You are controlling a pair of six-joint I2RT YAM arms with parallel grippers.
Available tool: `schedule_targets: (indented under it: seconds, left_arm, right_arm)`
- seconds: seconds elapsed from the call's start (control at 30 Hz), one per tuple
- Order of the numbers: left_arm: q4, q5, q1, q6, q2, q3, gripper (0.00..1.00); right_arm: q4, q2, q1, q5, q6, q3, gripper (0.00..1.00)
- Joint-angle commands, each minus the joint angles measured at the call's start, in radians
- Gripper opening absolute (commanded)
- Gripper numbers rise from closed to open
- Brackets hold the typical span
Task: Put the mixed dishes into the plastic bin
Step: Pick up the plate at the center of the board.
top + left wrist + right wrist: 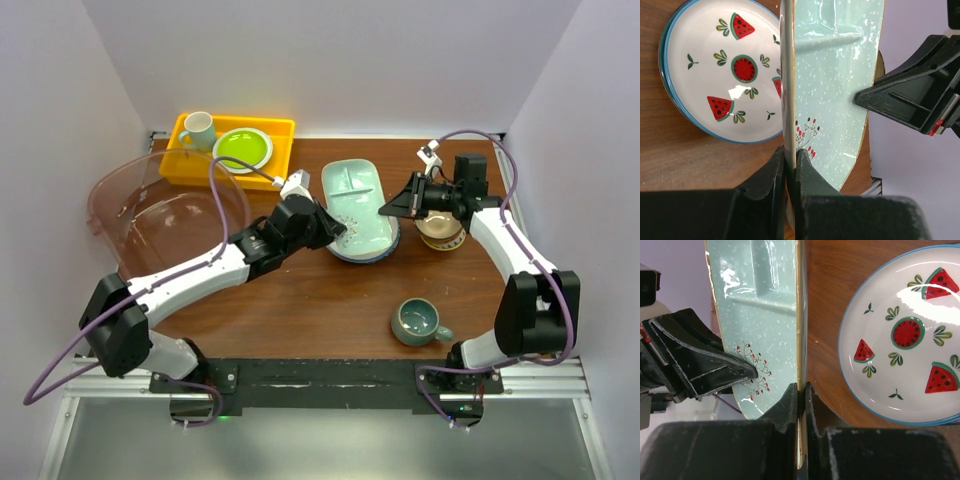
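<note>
Because the pinkish bin's bottom lies bare, I will swing my left gripper to the left in the top view over it, lower the tray inside and release it.
The pale green divided tray (355, 192) is gripped at both ends. My left gripper (335, 232) is shut on its near-left rim, as the left wrist view (791, 159) shows on the tray (835, 75). My right gripper (388, 210) is shut on its right rim, as the right wrist view (801, 390) shows on the tray (760, 305). The tray is held above the blue-rimmed watermelon plates (368, 253) (722, 70) (905, 335). The bowls (441, 233) sit under the right wrist. The teal mug (418, 322) stands near the front. The pinkish plastic bin (165, 215) is at the left.
A yellow tray (190, 165) at the back left holds a white mug (198, 130) and a lime-green plate (242, 148). The left arm lies across the bin's near-right rim. White walls close in the table on three sides.
</note>
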State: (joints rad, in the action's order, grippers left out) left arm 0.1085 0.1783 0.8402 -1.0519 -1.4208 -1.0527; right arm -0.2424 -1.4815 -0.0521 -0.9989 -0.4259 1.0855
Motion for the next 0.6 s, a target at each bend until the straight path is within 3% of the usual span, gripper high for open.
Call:
schedule_targets:
  seconds: [0.0,0.07,0.2,0.3,0.33,0.43,0.57]
  left_arm:
    - [0.031,0.079,0.007,0.061,0.072,-0.015,0.00]
    - [0.022,0.090,0.007,0.064,0.123,0.009,0.00]
    - [0.020,0.125,0.002,0.081,0.201,0.039,0.00]
    - [0.045,0.154,-0.009,0.096,0.253,0.042,0.00]
    - [0.052,0.158,-0.015,0.102,0.279,0.040,0.00]
    - [0.072,0.167,-0.049,0.119,0.338,0.042,0.00]
    - [0.106,0.174,-0.098,0.147,0.407,0.043,0.00]
  right_arm:
    - [0.035,0.081,-0.002,-0.096,0.024,0.022,0.00]
    - [0.022,0.092,-0.003,-0.098,0.067,0.025,0.06]
    - [-0.012,0.109,-0.006,-0.115,0.125,0.037,0.37]
    - [-0.040,0.121,-0.006,-0.136,0.171,0.048,0.52]
    - [-0.052,0.125,-0.006,-0.133,0.206,0.050,0.62]
    - [-0.100,0.138,-0.006,-0.132,0.266,0.063,0.75]
    - [-0.126,0.144,-0.006,-0.124,0.305,0.073,0.81]
